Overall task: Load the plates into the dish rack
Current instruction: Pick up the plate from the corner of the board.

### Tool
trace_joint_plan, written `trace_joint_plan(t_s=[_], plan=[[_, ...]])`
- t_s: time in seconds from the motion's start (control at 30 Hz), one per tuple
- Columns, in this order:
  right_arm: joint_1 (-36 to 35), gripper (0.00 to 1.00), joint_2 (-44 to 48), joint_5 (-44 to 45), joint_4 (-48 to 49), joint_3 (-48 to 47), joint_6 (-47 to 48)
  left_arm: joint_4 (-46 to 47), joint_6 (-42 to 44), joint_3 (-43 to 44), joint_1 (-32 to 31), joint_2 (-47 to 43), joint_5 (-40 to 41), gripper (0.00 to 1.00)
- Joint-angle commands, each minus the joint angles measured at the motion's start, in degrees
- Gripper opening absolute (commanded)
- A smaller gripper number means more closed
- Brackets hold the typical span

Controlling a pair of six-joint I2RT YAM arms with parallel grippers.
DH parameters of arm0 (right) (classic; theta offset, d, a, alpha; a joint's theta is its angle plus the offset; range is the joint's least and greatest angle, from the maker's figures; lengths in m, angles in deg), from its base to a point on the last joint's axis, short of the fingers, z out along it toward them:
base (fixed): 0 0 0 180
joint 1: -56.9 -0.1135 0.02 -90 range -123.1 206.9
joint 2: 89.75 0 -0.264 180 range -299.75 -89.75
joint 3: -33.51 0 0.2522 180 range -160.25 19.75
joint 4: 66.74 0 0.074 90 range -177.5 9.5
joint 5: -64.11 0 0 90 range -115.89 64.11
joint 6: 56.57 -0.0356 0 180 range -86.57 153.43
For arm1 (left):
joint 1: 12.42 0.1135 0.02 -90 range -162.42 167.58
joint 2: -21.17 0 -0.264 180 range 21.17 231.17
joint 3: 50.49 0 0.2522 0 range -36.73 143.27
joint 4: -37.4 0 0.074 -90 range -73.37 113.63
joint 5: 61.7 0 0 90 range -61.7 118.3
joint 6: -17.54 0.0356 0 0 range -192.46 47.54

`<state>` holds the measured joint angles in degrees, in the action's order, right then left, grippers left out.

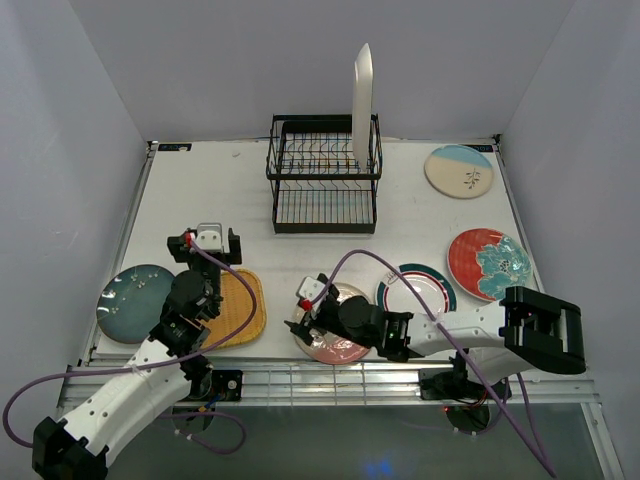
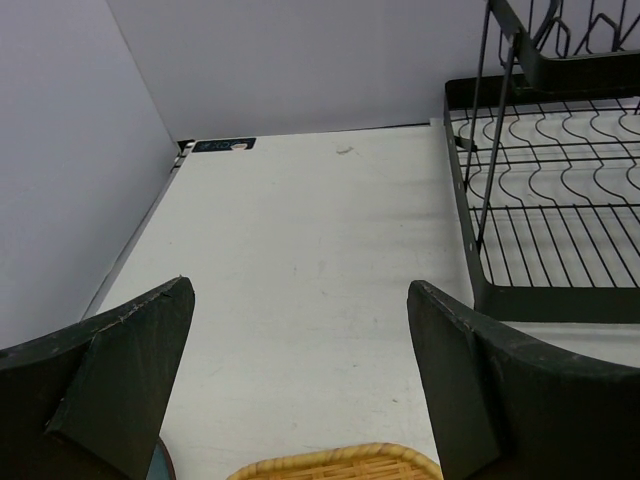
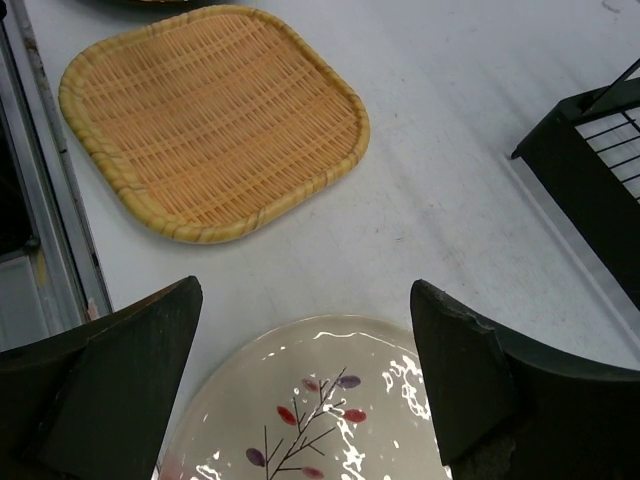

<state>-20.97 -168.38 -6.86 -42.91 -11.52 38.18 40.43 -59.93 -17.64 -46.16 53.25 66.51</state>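
Next, my right gripper will move back, lower and roll onto the woven plate's near corner (image 3: 192, 230) by the cream-pink plate (image 3: 330, 410), because the woven plate's rim lies uncovered beside bare table.
The black wire dish rack (image 1: 325, 185) stands at the back centre, and a white rounded-rectangle plate (image 1: 362, 100) stands upright in its right side. The other plates lie flat on the table: dark teal (image 1: 135, 302), yellow woven square (image 1: 240, 305), cream-pink floral (image 1: 335, 345), white with teal-red rim (image 1: 417, 290), red-teal floral (image 1: 488, 263), and cream-and-blue sprig (image 1: 459, 171). My left gripper (image 1: 206, 245) is open and empty above the far edge of the woven plate (image 2: 335, 462). My right gripper (image 1: 300, 318) is open and empty just above the cream-pink plate (image 3: 330, 410).
The rack's base (image 2: 560, 200) is to the right of my left gripper, and its corner (image 3: 595, 170) shows in the right wrist view. The woven plate (image 3: 210, 120) lies beyond my right gripper. Grey walls enclose the table on three sides. A metal rail (image 1: 330, 380) runs along the near edge.
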Motion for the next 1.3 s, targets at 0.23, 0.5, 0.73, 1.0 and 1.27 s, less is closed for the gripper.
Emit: trace_joint_plan(t_s=[0.23,0.5,0.73,1.0,1.27], plan=[[-6.4,0.90,-8.6,7.7,31.9,6.7,25.2,1.2,0.1,0.4,2.4,2.6,1.4,0.98],[-14.9,0.94,-23.7,19.0,34.6,-0.5,45.0,-0.8,-1.3,1.3,4.0,2.8,-0.6,0.98],[-15.4,0.90,-26.1,12.8,26.3,-5.6,45.4,-1.7,-1.8,1.6,4.9,3.0,-1.5,0.98],[-16.6,0.90,-33.3,14.6,20.9,-13.1,48.9,-3.1,-3.0,2.6,6.8,4.6,-2.8,0.98],[-17.3,0.92,-34.7,14.3,19.2,-14.6,50.3,-7.6,-7.3,5.5,13.2,8.6,-8.4,0.98]])
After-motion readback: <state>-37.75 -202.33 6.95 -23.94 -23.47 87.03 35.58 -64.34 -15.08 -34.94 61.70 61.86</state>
